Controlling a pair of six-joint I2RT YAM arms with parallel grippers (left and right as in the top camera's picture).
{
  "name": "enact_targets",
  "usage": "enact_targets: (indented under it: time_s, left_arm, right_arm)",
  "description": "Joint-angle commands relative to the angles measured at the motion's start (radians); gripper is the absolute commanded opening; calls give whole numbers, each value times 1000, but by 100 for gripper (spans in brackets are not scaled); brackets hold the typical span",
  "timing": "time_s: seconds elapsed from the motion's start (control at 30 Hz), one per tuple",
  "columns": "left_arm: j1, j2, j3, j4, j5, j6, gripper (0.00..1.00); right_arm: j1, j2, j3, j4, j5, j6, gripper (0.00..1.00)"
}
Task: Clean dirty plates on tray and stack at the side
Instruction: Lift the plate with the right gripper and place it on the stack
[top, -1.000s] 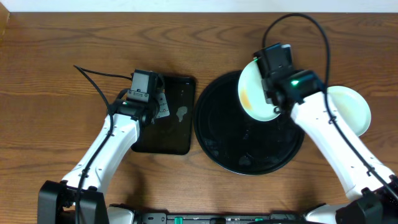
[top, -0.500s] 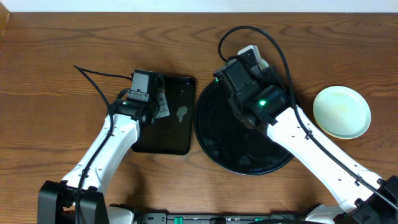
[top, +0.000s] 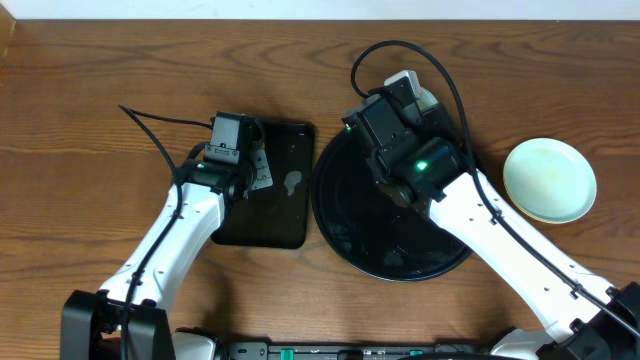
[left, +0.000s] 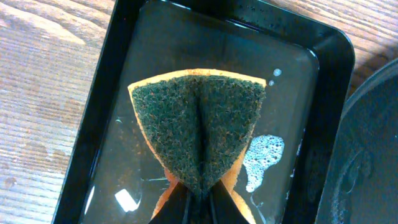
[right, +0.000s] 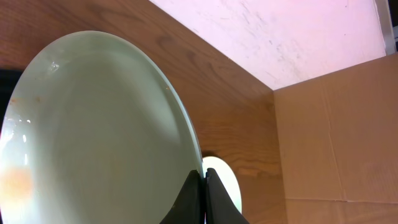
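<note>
The left gripper lowers the hanging sponge beside the foam next and releases it on the wet bottom of the rectangular black tray, which lies just below.
My right gripper (right: 203, 177) is shut on the rim of a pale mint plate (right: 93, 137) and holds it tilted on edge. The plate has a faint orange smear at its lower left. In the overhead view the right arm (top: 400, 150) hides nearly all of this plate above the back of the round black tray (top: 350, 235). A second pale plate (top: 550, 180) lies on the bare wood at the right and also shows in the right wrist view (right: 222, 183). My left gripper (left: 199, 198) is shut on a green-and-orange sponge (left: 199, 124).
The sponge hangs over a rectangular black tray (left: 99, 124) holding water and a patch of foam (left: 264, 155), left of the round tray. A cardboard box (right: 348, 137) stands beyond the table's right end. A black cable (top: 150, 125) runs along the left arm.
One second ago the right arm held the plate face-up over the tray's right; it swung left and turned it on edge. Nothing moved in the last half second. The left arm stayed put.
</note>
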Motion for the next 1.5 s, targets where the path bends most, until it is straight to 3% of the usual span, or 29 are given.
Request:
enact_targets:
  time_s: [0.0, 0.13, 0.27, 0.47, 0.73, 0.97, 1.2, 1.47]
  left_arm:
    - [5, 9, 8, -2, -8, -9, 8]
    - [5, 9, 8, -2, -8, -9, 8]
    - [5, 9, 8, -2, -8, -8, 8]
    - [5, 9, 8, 0, -8, -8, 8]
    - [4, 35, 8, 18, 21, 46, 8]
    - [4, 93, 8, 73, 119, 192, 8]
    - [4, 204, 8, 121, 121, 270, 8]
    - [4, 249, 8, 143, 127, 342, 8]
  right_arm:
    - [3, -27, -2, 3, 37, -7, 1]
    - [-12, -27, -2, 5, 36, 19, 1]
    - [-84, -27, -2, -21, -21, 156, 1]
    - [-331, -27, -2, -93, -375, 369, 1]
    - [-721, -27, -3, -154, -761, 372, 1]
    - [-982, -27, -10, -177, -847, 356, 1]
    - [-1151, -27, -90, -132, -874, 334, 1]
    - [-1186, -27, -192, 13, -896, 332, 1]
